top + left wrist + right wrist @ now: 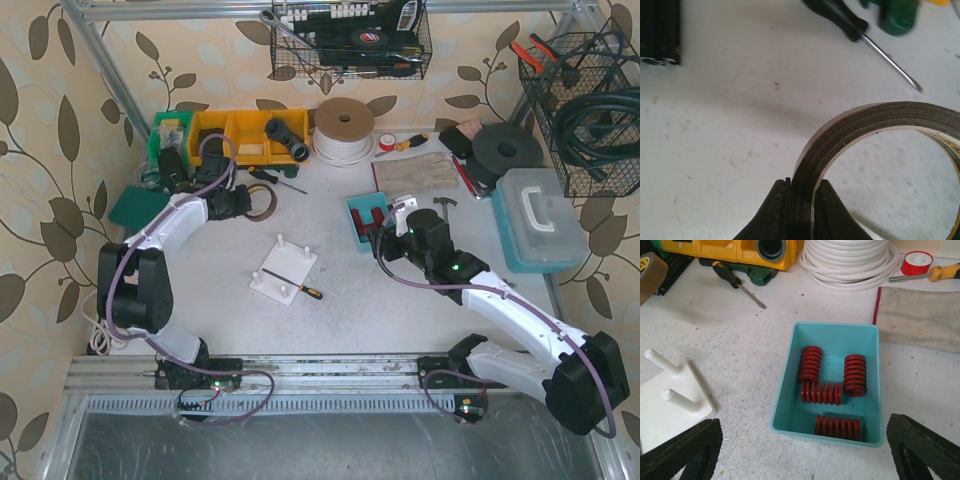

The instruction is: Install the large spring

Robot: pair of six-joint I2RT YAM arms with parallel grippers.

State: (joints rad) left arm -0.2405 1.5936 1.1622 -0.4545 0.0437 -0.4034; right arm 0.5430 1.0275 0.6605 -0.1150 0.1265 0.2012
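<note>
My left gripper has bare tabletop below it and to its left in the top view, so next it needs to lower toward the black bar to free the roll.
Several red coil springs lie in a teal bin; I cannot tell which is the large spring. My right gripper hangs open over the bin's near edge, nothing between its fingers. In the top view the right gripper is at the teal bin. A white base plate with upright pegs lies mid-table, a small screwdriver on it. My left gripper is shut on the wall of a brown tape roll at the far left of the table.
Yellow parts bins, a white cable coil, a cloth, a red tape roll and a clear toolbox ring the work area. A green-handled screwdriver lies just beyond the tape roll. Wire baskets hang on the walls.
</note>
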